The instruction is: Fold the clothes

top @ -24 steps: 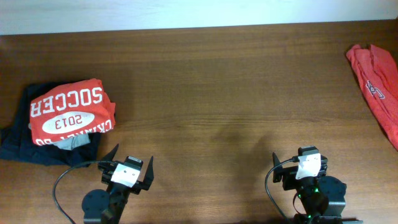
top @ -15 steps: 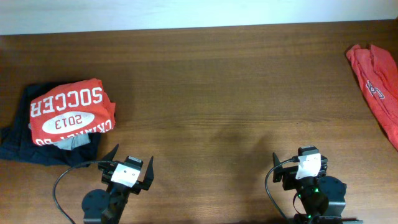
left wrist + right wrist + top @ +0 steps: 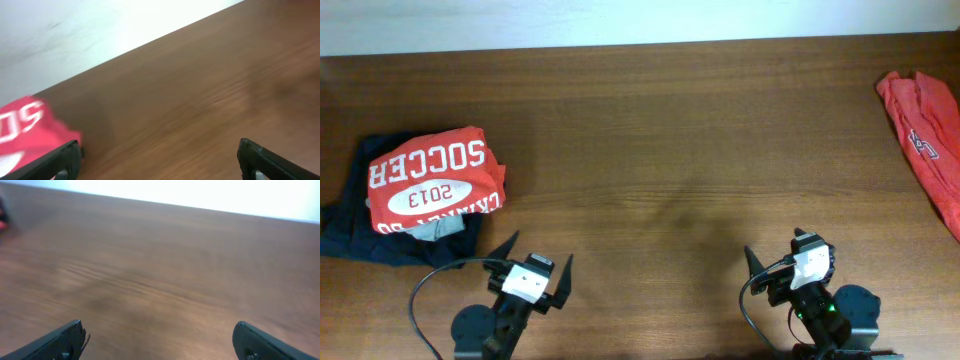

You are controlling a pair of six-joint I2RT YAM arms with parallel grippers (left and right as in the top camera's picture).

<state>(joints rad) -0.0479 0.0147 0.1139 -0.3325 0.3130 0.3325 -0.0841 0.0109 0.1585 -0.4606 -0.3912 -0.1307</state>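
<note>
My right gripper needs to lift outward, to the right in the overhead view, then lower onto the T-shirt (image 3: 924, 135) beside its lettering, since the T-shirt lies beyond my gripper's fingers.
The orange-red T-shirt (image 3: 924, 135) lies crumpled at the far right edge of the table, partly cut off by the frame, with a bit of navy lettering showing. It is not in either wrist view. My left gripper (image 3: 534, 266) is open and empty at the front left, over bare wood; the left wrist view (image 3: 160, 161) shows the same. My right gripper (image 3: 775, 258) is open and empty at the front right, well short of the T-shirt; the right wrist view (image 3: 160, 339) shows only wood between its fingers.
A folded red shirt with white "SOCCER 2013" print (image 3: 432, 183) lies on a dark navy garment (image 3: 350, 240) at the left; the red shirt also shows in the left wrist view (image 3: 25, 131). The wooden table (image 3: 660, 150) ends at a white wall at the back.
My right gripper has shifted and turned slightly to the left. My left gripper has moved very slightly. The clothes have not moved.
</note>
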